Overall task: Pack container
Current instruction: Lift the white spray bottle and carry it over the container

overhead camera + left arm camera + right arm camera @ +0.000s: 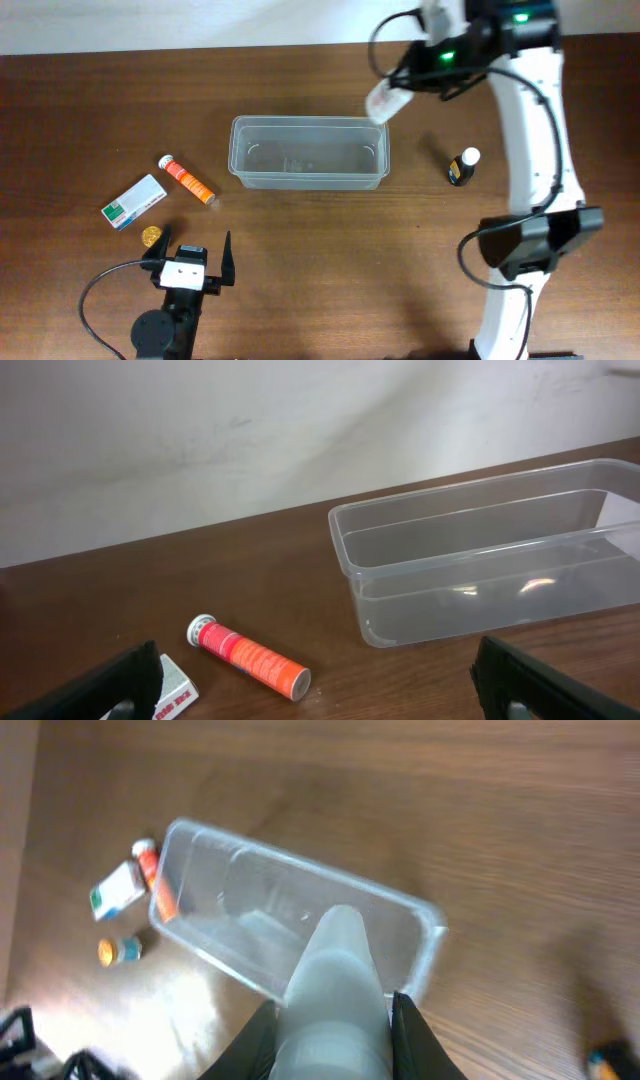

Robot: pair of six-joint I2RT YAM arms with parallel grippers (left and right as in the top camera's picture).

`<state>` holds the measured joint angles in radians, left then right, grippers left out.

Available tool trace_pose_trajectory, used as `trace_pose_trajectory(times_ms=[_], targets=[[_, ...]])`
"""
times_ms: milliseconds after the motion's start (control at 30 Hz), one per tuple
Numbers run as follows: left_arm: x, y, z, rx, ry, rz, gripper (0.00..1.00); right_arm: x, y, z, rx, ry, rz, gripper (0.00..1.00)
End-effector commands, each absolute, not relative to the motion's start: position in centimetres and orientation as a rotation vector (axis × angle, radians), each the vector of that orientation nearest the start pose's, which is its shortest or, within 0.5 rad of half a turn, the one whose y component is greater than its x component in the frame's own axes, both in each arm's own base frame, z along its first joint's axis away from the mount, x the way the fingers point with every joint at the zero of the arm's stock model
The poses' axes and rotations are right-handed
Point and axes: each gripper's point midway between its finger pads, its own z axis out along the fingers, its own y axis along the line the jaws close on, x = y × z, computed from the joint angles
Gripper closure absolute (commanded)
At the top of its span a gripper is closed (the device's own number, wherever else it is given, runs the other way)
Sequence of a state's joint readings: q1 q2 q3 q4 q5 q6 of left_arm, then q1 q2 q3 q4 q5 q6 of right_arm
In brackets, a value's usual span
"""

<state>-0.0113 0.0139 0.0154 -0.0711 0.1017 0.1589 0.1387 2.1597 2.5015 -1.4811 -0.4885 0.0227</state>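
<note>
My right gripper needs to go left in the overhead view next and bring the bottle down into the container's end nearest the dark bottle point(364, 156) point(392, 948), which is empty, then release it.
The clear plastic container point(308, 123) stands empty at the table's middle; it also shows in the left wrist view point(480, 575) and the right wrist view point(230, 890). My right gripper point(398, 88) is shut on a whitish translucent bottle point(381, 102) and holds it in the air above the container's far right corner. In the right wrist view the bottle point(335, 985) sits between the fingers point(333, 1025), pointing down at the container. My left gripper point(190, 258) is open and empty near the front left edge, apart from everything point(320, 685).
An orange tube point(187, 180) point(250, 657) lies left of the container. A white-and-green box point(133, 201) and a small yellow jar point(151, 236) lie further left. A dark bottle with a white cap point(463, 166) stands right of the container.
</note>
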Motion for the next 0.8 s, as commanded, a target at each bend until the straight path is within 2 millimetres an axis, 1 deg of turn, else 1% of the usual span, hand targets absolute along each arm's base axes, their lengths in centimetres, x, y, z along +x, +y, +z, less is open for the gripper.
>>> trace_pose_trajectory(times_ms=[0, 100, 167, 333, 367, 400, 633, 767], targets=[[24.5, -1.9, 15.9, 0.208, 1.626, 0.024, 0.01, 45.1, 16.4, 27.1, -0.362, 2.648, 0.566, 0.81], [24.5, -1.9, 15.9, 0.208, 1.626, 0.024, 0.0, 44.6, 17.5, 26.0, -0.369, 2.686, 0.404, 0.8], [24.5, -1.9, 15.9, 0.208, 1.626, 0.024, 0.01, 44.4, 17.9, 25.6, -0.365, 2.699, 0.327, 0.81], [24.5, -1.9, 15.9, 0.208, 1.626, 0.025, 0.01, 43.8, 18.0, 23.5, -0.255, 2.753, 0.119, 0.81], [24.5, -1.9, 15.9, 0.208, 1.626, 0.025, 0.01, 43.7, 18.1, 23.0, -0.234, 2.764, 0.099, 0.81], [24.5, -1.9, 15.9, 0.208, 1.626, 0.024, 0.01, 43.7, 18.2, 22.0, -0.195, 2.781, 0.079, 0.81], [24.5, -1.9, 15.9, 0.208, 1.626, 0.024, 0.0, 44.5, 18.6, 17.0, -0.072, 2.831, 0.081, 0.81], [24.5, -1.9, 15.9, 0.208, 1.626, 0.024, 0.01, 44.9, 18.7, 14.5, -0.013, 2.838, 0.083, 0.81]])
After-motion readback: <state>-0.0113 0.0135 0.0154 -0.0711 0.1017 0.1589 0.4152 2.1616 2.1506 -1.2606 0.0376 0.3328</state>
